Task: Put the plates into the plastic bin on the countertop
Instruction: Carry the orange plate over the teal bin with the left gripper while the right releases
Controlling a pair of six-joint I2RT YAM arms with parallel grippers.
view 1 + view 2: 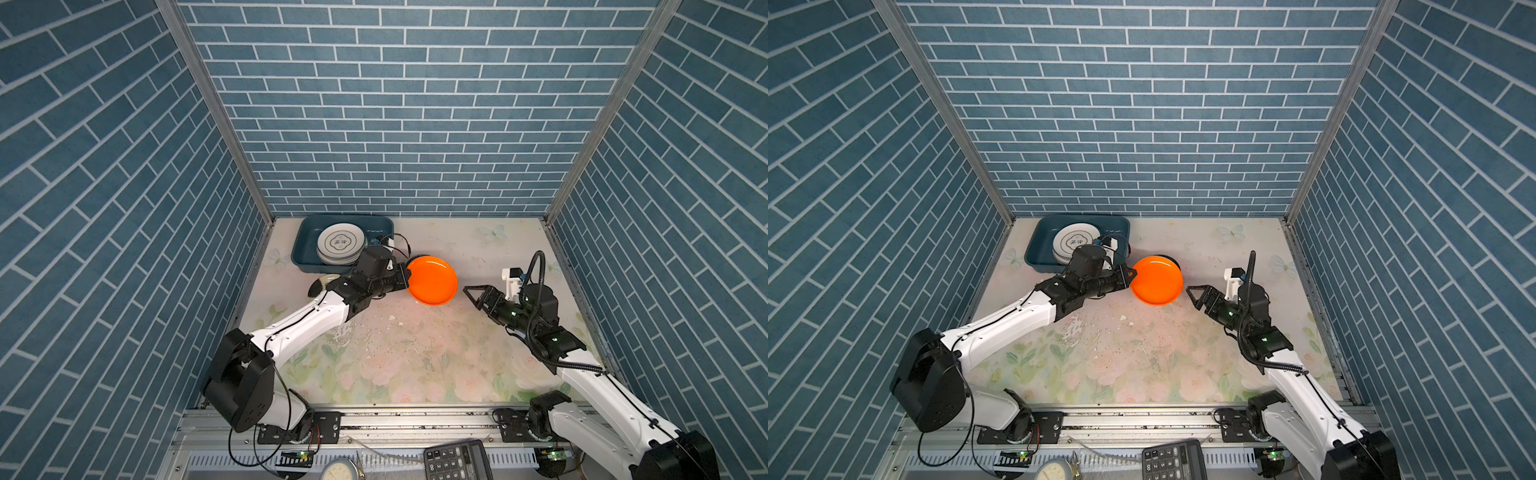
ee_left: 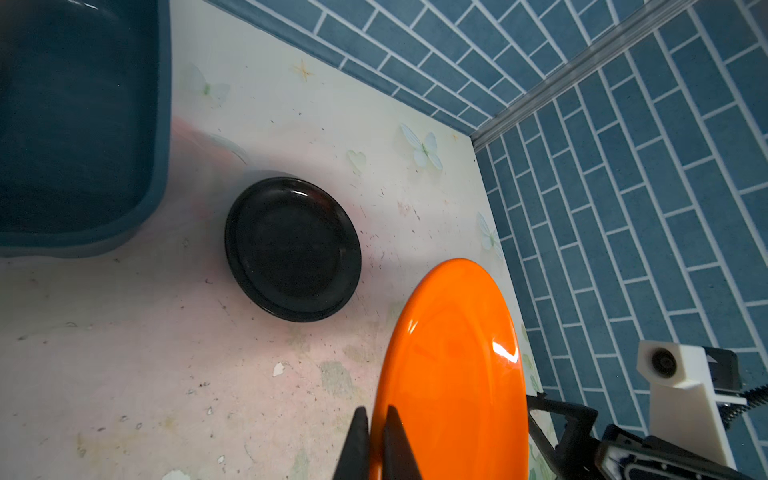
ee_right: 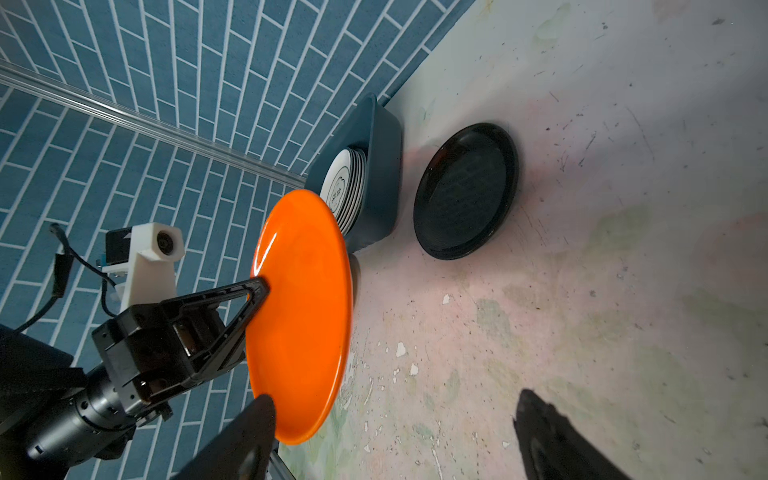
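The left gripper needs to swing outward over the bin (image 1: 303, 249) next, lower the orange plate onto the stack of white plates and release it, since the top of that stack is clear.
An orange plate (image 1: 432, 286) (image 1: 1156, 280) hangs tilted above the countertop (image 1: 415, 353), with my left gripper (image 1: 408, 276) (image 2: 376, 419) shut on its left rim. My right gripper (image 1: 469, 297) (image 3: 395, 401) stands open just right of that plate, apart from it and holding nothing. A black plate (image 2: 293, 249) (image 3: 465, 191) lies flat on the countertop beside the plastic bin (image 1: 303, 249) (image 3: 382, 166), mostly hidden behind the orange one in both top views. The bin sits at the back left and holds a stack of white plates (image 1: 340, 243) (image 3: 345, 187).
Another plate (image 1: 322, 284) lies in front of the bin, mostly hidden under my left arm. Blue brick walls close in the back and both sides. A calculator (image 1: 457, 461) and a round dial (image 1: 338, 469) lie below the front rail.
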